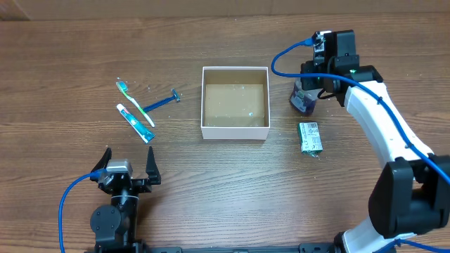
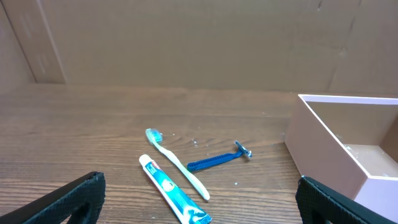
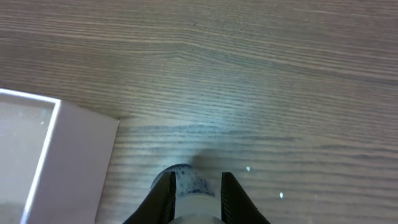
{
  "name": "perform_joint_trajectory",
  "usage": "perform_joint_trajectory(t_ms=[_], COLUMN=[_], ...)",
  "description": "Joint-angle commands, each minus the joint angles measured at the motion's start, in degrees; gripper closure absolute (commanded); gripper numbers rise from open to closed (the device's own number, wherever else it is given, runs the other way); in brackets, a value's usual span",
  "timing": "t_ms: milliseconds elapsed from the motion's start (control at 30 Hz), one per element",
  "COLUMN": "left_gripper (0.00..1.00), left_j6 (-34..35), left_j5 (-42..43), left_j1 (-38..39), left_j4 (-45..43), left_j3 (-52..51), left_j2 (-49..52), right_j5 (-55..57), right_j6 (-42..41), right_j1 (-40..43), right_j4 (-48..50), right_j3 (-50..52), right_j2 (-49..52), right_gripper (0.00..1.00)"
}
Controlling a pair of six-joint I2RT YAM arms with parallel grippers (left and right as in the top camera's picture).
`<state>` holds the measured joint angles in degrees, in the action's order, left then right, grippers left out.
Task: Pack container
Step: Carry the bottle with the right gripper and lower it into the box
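My right gripper rises next, carries the bottle (image 1: 304,102) to the left in the overhead view and lowers it into the container's far razor-side corner (image 1: 216,96), which is empty.
The container (image 1: 235,131), a square open box with white walls and a tan floor, sits mid-table with nothing in it; it also shows at the left wrist view's right edge (image 2: 323,146) and the right wrist view's left edge (image 3: 74,168). Just right of it is a small bottle (image 1: 304,102) with a bluish speckled body and a pale top (image 3: 196,200). My right gripper (image 1: 310,86) comes down on it from above, and its black fingers (image 3: 198,180) are shut on the bottle's pale top. My left gripper (image 1: 126,169) rests near the front left, open (image 2: 200,190) and holding nothing.
Left of the container lie a toothbrush (image 1: 133,102) (image 2: 177,165), a toothpaste tube (image 1: 136,123) (image 2: 174,198) and a blue razor (image 1: 162,102) (image 2: 217,160). A green packet (image 1: 309,137) lies right of the container's front corner. The right arm (image 1: 383,133) reaches in from the right.
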<state>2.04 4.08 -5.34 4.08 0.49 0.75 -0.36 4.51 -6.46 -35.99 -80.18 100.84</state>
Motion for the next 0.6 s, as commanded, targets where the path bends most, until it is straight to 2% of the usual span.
perform_joint_trajectory(t_ms=[0, 133, 300, 433, 567], left_gripper=[0.00, 0.00, 0.00, 0.00, 0.00], left_j6=[0.96, 0.96, 0.96, 0.94, 0.94], left_j5=[-0.20, -0.20, -0.20, -0.20, -0.20], left_j1=[-0.22, -0.22, -0.22, -0.22, -0.22], left_j4=[0.04, 0.04, 0.07, 0.07, 0.04], left_j3=[-0.22, -0.22, -0.22, -0.22, -0.22], left_j2=[-0.50, -0.50, -0.50, -0.50, -0.50], right_j5=[0.39, 1.22, 5.81, 9.46, 14.80], right_j6=[-0.04, -3.45, -17.81, -26.75, -32.11], right_j1=[0.00, -0.96, -3.74, -9.07, -16.11], right_j4=[-2.08, -6.99, -10.93, -12.28, -12.20], right_j3=[-8.22, -13.55, -17.73, -17.99, -17.99], right_j2=[-7.85, -10.64, -13.29, -13.81, -12.31], right_gripper=[0.96, 0.96, 0.96, 0.96, 0.96])
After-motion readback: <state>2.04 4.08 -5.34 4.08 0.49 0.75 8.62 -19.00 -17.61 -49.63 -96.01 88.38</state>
